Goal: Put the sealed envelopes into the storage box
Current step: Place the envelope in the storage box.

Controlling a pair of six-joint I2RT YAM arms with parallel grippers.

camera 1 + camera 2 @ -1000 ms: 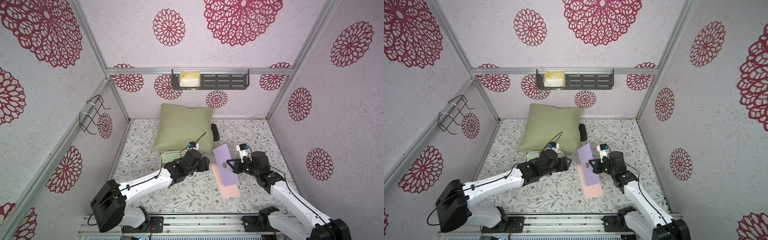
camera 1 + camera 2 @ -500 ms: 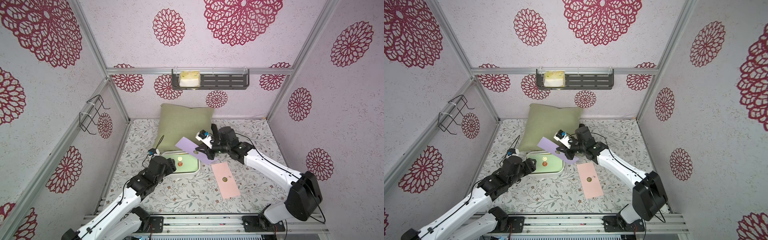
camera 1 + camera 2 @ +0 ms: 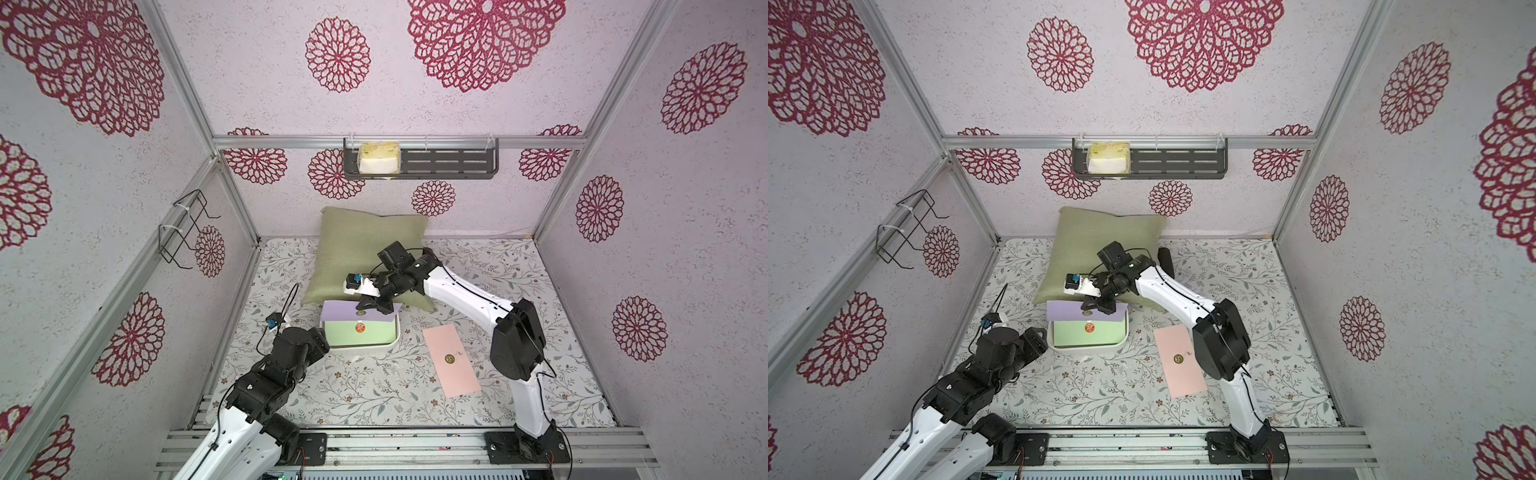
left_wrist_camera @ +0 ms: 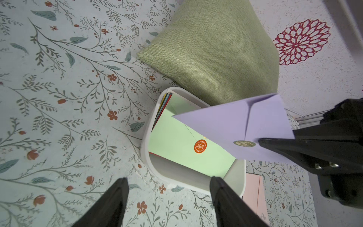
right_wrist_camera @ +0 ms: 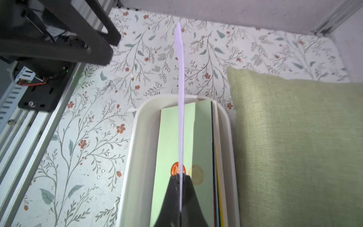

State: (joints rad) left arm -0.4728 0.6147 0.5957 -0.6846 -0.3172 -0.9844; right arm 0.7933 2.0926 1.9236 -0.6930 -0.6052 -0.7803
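Observation:
I should lower the lilac envelope (image 3: 338, 311) with my right gripper onto the green envelope inside the storage box and let go of it, since that stack is below the gripper.
The white storage box (image 3: 361, 348) (image 3: 1088, 350) (image 4: 145, 149) (image 5: 137, 127) sits in front of the pillow. It holds a stack of sealed envelopes, with a green one (image 3: 376, 336) (image 3: 1104, 336) (image 4: 172, 141) (image 5: 169, 137) bearing an orange seal on top. My right gripper (image 3: 371, 306) (image 3: 1097, 307) (image 5: 180, 176) is shut on a lilac envelope (image 3: 338, 311) (image 3: 1064, 311) (image 4: 225, 121) (image 5: 181, 98) near its gold seal, tilted over the box's far side. A pink envelope (image 3: 453, 361) (image 3: 1179, 361) lies flat on the table, right of the box. My left gripper (image 3: 320, 334) (image 4: 169, 179) is open and empty at the box's near left corner.
A green pillow (image 3: 365, 253) (image 4: 216, 55) (image 5: 294, 147) leans against the back wall, touching the box. A dark wall shelf (image 3: 449, 164) holds a yellow sponge (image 3: 378, 158). A wire rack (image 3: 183, 228) hangs on the left wall. A small black object (image 3: 1165, 258) lies beside the pillow.
My right arm carried the lilac envelope left from the table's middle to above the box. My left arm pulled back from the middle to the box's near left corner.

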